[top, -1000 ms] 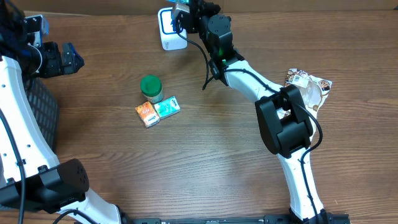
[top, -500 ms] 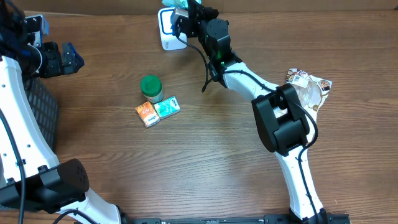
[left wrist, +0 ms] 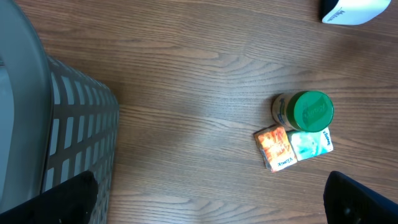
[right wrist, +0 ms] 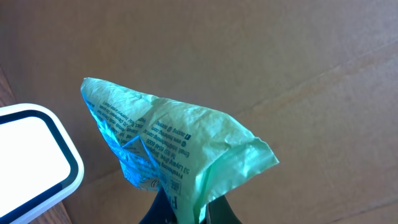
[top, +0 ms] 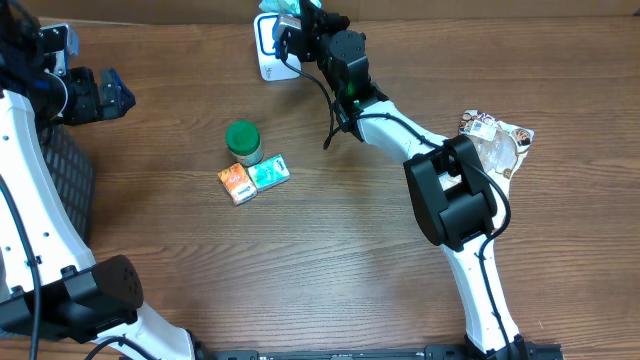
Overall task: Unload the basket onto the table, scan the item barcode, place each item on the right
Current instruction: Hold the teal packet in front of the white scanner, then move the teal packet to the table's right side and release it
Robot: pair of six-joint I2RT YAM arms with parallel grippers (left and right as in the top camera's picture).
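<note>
Next, my right gripper will move back and down to release the green packet (top: 283,10) beside the crinkled snack packet (top: 488,147), since that lies to its right in the overhead view.
My right gripper (right wrist: 186,214) is shut on a crumpled green plastic packet (right wrist: 180,140) with printed text, held up beside the white scanner (right wrist: 31,158). In the overhead view the packet (top: 283,10) hangs at the table's far edge, just right of and above the scanner (top: 268,50), with the right gripper (top: 298,22) at it. No barcode shows clearly on the packet. My left gripper (left wrist: 211,202) stands wide open with nothing between its fingers (left wrist: 68,199), high over the table's left side next to the basket.
A green-lidded jar (top: 243,140), an orange box (top: 236,184) and a teal box (top: 269,173) sit together left of centre. A grey mesh basket (left wrist: 74,137) stands at the left edge. A crinkled snack packet (top: 495,140) lies at the right. A cardboard wall (right wrist: 280,50) backs the table.
My right gripper has shifted slightly left with the green packet, closer over the scanner. The left arm has not moved.
</note>
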